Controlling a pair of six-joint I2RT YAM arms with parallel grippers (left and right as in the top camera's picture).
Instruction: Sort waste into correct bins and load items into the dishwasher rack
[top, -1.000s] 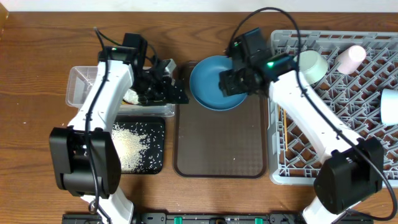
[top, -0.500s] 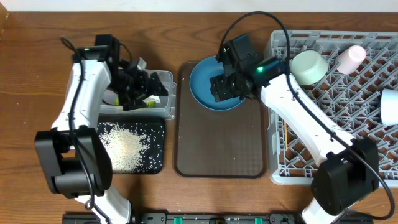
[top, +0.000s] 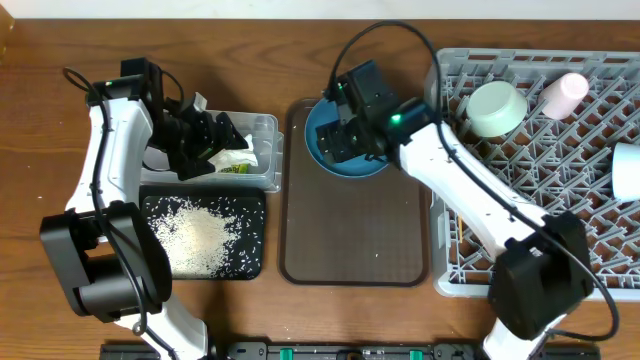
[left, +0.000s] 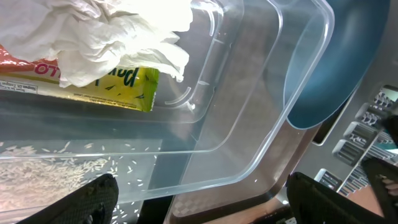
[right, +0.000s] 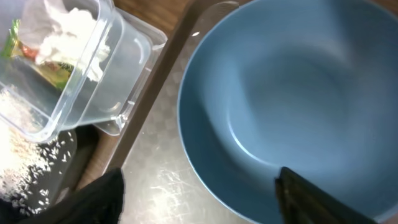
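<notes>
The right gripper moves down onto the tub-side rim of the blue plate-bowl below it next, because its open fingers already line up astride that rim.
The wide blue plate-bowl (top: 352, 160) (right: 292, 106) rests at the far end of the brown serving tray (top: 355, 235). My right gripper (top: 348, 132) (right: 205, 199) hangs open over the bowl's left rim, one finger outside above the tray, the other inside the bowl. The clear tub (top: 262, 150) (left: 249, 143) holds the crumpled white tissue (top: 232, 158) (left: 118, 31) and the yellow-green wrapper (top: 236, 168) (left: 106, 84). My left gripper (top: 205, 140) (left: 205, 205) is open above the tub, holding nothing. White rice grains (top: 200, 235) lie in the black tray (top: 255, 205).
The grey dishwasher rack (top: 540, 200) fills the right side. In it sit a mint-green bowl (top: 497, 108), a pink cup (top: 565, 92) and a white cup (top: 628, 170). The black tray lies just in front of the tub, beside the brown tray.
My left gripper has drawn back leftward from the tub's right end to over its middle. My right gripper has shifted left across the blue bowl to its left rim and opened wider.
</notes>
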